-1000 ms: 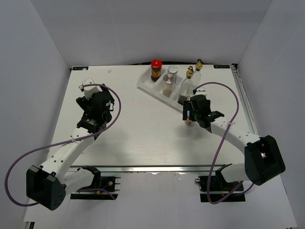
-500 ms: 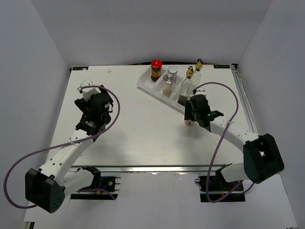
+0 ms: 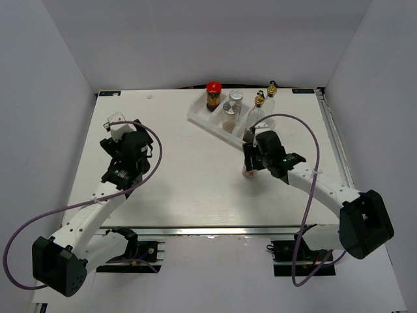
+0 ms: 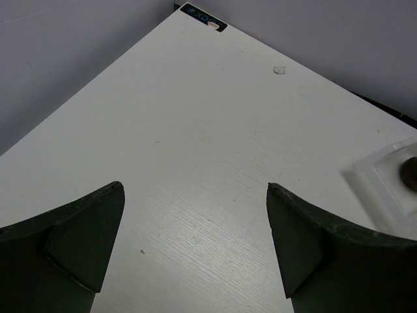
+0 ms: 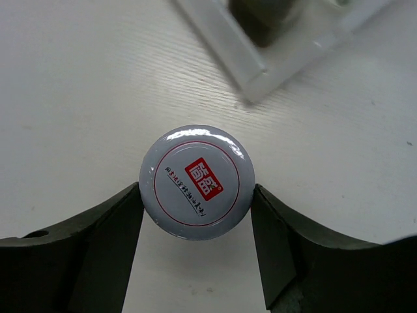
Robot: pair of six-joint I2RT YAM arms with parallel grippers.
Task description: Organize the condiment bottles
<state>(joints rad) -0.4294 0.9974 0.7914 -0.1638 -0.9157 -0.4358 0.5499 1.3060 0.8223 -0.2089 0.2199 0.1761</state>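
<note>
The tray spot beside the red-lidded jar [image 3: 213,95] is empty, so next my right gripper will lift outward to the left in the top view and go down to let go there.
My right gripper [image 3: 250,161] is shut on the short lilac-lidded jar [image 5: 197,182], its fingers pressing both sides of the lid; the jar [image 3: 248,172] is near the table, just in front of the tray's right end. In the white tray [image 3: 207,122] stand the red-lidded dark jar [image 3: 213,95], two silver-capped shakers [image 3: 235,98] [image 3: 229,109] and two clear glass bottles with gold spouts [image 3: 258,107] [image 3: 271,92]. My left gripper [image 3: 121,138] is open and empty over the left side of the table, also in the left wrist view [image 4: 195,248].
The tray's corner [image 5: 260,72] lies just beyond the held jar. The tray's left end [image 4: 384,179] shows at the right edge of the left wrist view. White walls enclose the table on three sides.
My right gripper has moved left and slightly nearer with the lilac-lidded jar, away from the tray's right end. My left arm has drifted a little to the left.
</note>
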